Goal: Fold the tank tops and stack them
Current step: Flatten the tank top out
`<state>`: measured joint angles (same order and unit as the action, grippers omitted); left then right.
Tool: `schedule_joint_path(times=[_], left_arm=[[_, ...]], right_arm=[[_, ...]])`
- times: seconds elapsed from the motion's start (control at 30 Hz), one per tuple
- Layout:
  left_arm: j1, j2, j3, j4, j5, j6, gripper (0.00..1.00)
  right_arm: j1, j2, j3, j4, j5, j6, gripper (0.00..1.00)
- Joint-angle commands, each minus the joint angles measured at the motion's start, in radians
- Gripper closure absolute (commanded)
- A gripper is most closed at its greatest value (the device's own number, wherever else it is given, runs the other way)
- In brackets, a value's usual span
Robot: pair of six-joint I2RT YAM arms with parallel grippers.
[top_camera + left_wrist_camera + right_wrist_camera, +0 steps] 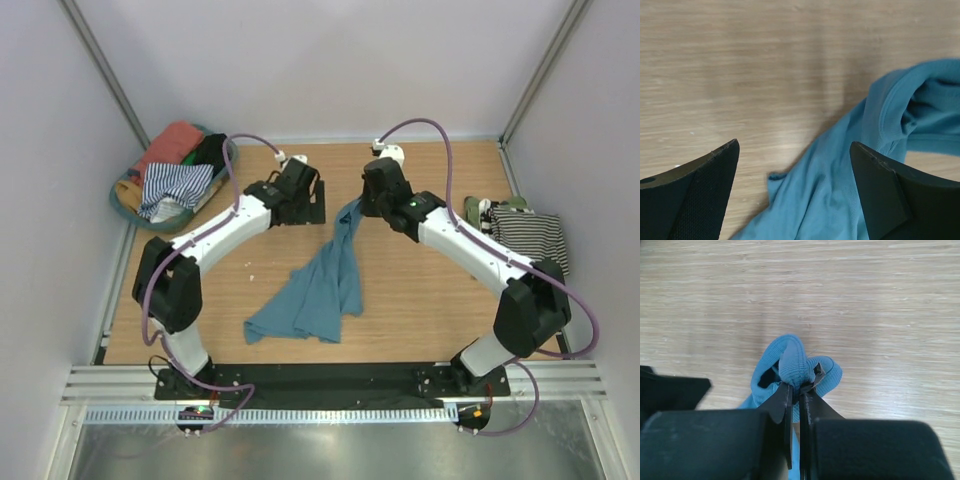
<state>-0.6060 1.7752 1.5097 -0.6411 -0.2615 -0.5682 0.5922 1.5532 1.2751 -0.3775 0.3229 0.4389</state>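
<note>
My left gripper moves back and down to the top's loose near corner [332, 336] next, with the raised end held. That corner lies below it and toward my base.
A teal blue tank top [320, 285] lies crumpled on the wooden table, one end pulled up toward the back. My right gripper [358, 212] is shut on that raised end; the pinched ribbed edge [797, 365] bulges above its fingertips. My left gripper [300, 210] is open and empty, hovering just left of the raised cloth, which shows between its fingers [840, 190]. A black-and-white striped tank top [530, 232] lies folded at the right edge, on an olive green one [475, 210].
A round teal basket [125, 200] at the back left holds several tops, among them coral [172, 145], striped [178, 187] and mustard. Grey walls close in the table on three sides. The arm bases stand at the near edge.
</note>
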Motion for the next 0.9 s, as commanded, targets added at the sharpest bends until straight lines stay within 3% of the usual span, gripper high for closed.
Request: schedule_joint_path(times=[0.0,0.13,0.3,0.4,0.53,0.67,0.87], left_arm=[[-0.032,-0.104,-0.138,0.148,0.060,-0.021,0.09],[-0.043,-0.233,-0.316,0.297,0.203,-0.029,0.09],[-0.119,-0.361,-0.453,0.301,0.235,-0.035,0.10],[-0.193,-0.395,-0.497,0.285,0.251,-0.067,0.19],[-0.317,-0.355,-0.526,0.285,0.248,-0.148,0.32],[-0.469,-0.269,-0.478,0.267,0.180,-0.177,0.28],[-0.526,-0.068,-0.363,0.227,0.144,-0.187,0.24]], right_arm=[[-0.003,-0.053,0.038,-0.029,0.012,-0.045,0.99],[-0.006,-0.077,0.115,-0.095,0.024,-0.061,0.99],[-0.054,-0.074,0.115,-0.115,0.070,-0.034,0.99],[-0.109,-0.070,0.083,-0.089,0.016,-0.006,0.99],[-0.150,-0.061,0.064,-0.069,-0.016,0.011,0.99],[-0.169,-0.059,0.049,-0.057,-0.025,0.015,0.99],[-0.181,-0.064,0.030,-0.052,-0.038,0.020,0.99]])
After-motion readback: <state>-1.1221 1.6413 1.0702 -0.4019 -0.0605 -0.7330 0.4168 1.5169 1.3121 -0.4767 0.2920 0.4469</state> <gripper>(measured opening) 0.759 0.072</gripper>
